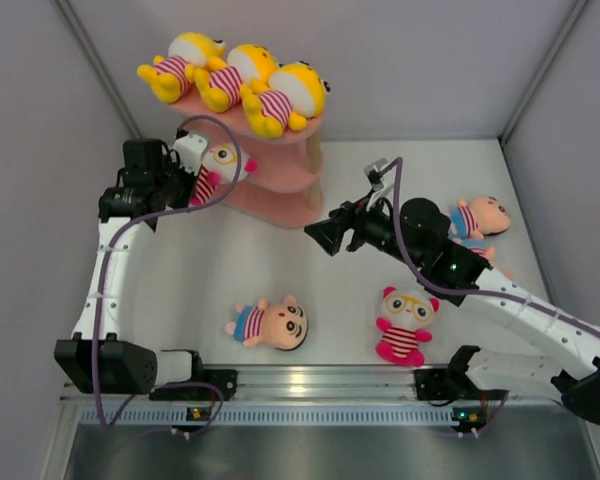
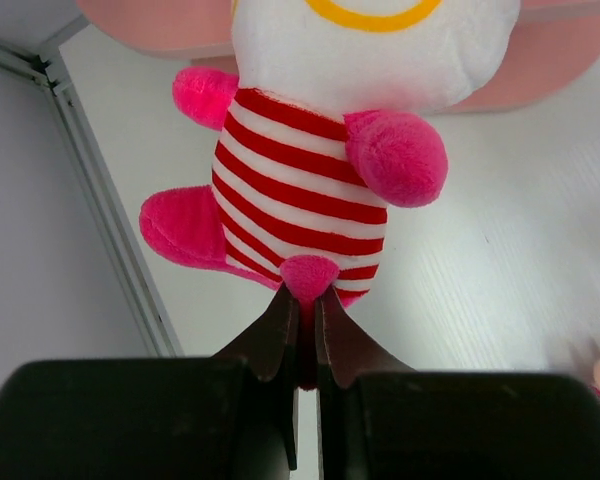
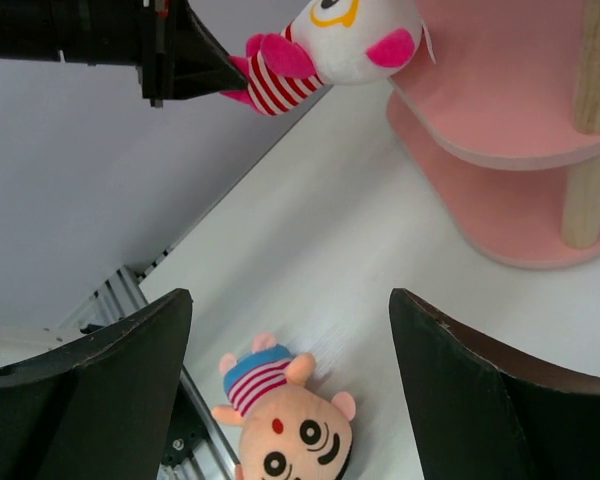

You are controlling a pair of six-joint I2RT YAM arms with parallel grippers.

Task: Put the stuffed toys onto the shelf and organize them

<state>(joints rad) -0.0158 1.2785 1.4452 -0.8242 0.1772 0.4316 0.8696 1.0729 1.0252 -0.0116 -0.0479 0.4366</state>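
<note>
Next, my left gripper pushes outward, slides the pink-and-white toy deeper onto the middle board (image 2: 170,25) and releases its pink limb, as the toy's striped body still overhangs the board's edge.
Three yellow toys (image 1: 235,75) lie in a row on the top board of the pink shelf (image 1: 290,205). My left gripper (image 1: 192,182) is shut on the leg of a pink-and-white toy with glasses (image 1: 218,163), holding its head against the left end of the middle board. In the left wrist view the gripper (image 2: 305,300) pinches a pink foot of this toy (image 2: 300,190). My right gripper (image 1: 322,236) is open and empty, right of the shelf. A peach-faced toy (image 1: 272,323) and a second pink-and-white toy (image 1: 405,325) lie near the front. Two more peach-faced toys (image 1: 477,220) lie at the right.
Grey walls close in the white table on the left, back and right. A metal rail (image 1: 310,380) runs along the front edge. The right arm (image 1: 500,290) passes over the toys at the right and hides part of them. The right wrist view shows the shelf's wooden post (image 3: 590,120).
</note>
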